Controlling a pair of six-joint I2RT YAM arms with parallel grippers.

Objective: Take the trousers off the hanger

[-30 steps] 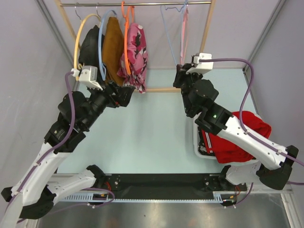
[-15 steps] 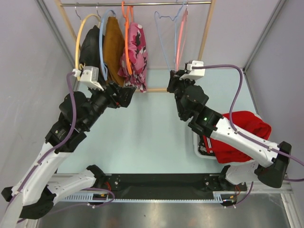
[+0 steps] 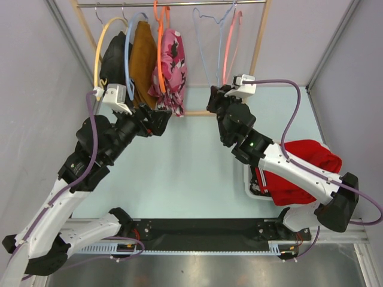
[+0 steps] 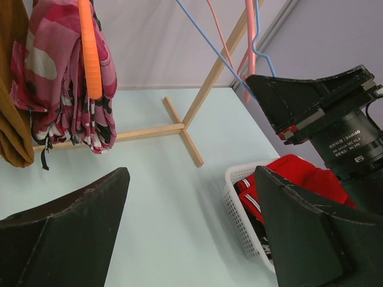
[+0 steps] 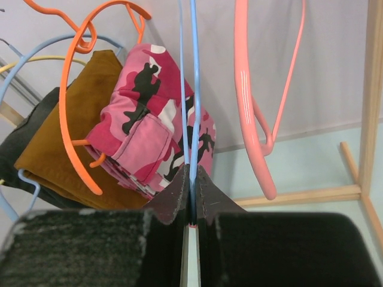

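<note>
My right gripper needs to move toward the pink camouflage garment (image 3: 170,60) next, to the left in the top view, and let go of the blue hanger's lower wire (image 3: 217,82), because that hanger hangs empty.
The red trousers (image 3: 305,167) with a white-striped waistband lie heaped in a white basket (image 3: 247,179) at the right, also in the left wrist view (image 4: 287,173). A bit of black cloth with white flecks (image 4: 263,239) shows under them. My right gripper (image 3: 215,100) is shut on the lower wire of an empty blue hanger (image 5: 192,89) that hangs from the rail. My left gripper (image 3: 163,118) is open and empty (image 4: 191,173), just below the pink camouflage garment (image 3: 170,60).
A wooden rack (image 3: 261,36) stands at the back. An empty pink hanger (image 5: 251,119) hangs right of the blue one. A mustard-brown garment (image 3: 142,54) on a blue hanger and a dark garment (image 3: 112,60) on a yellow hanger hang left.
My right gripper has moved left along the rack, pulling the blue hanger's lower end left with it. My left arm has barely shifted.
</note>
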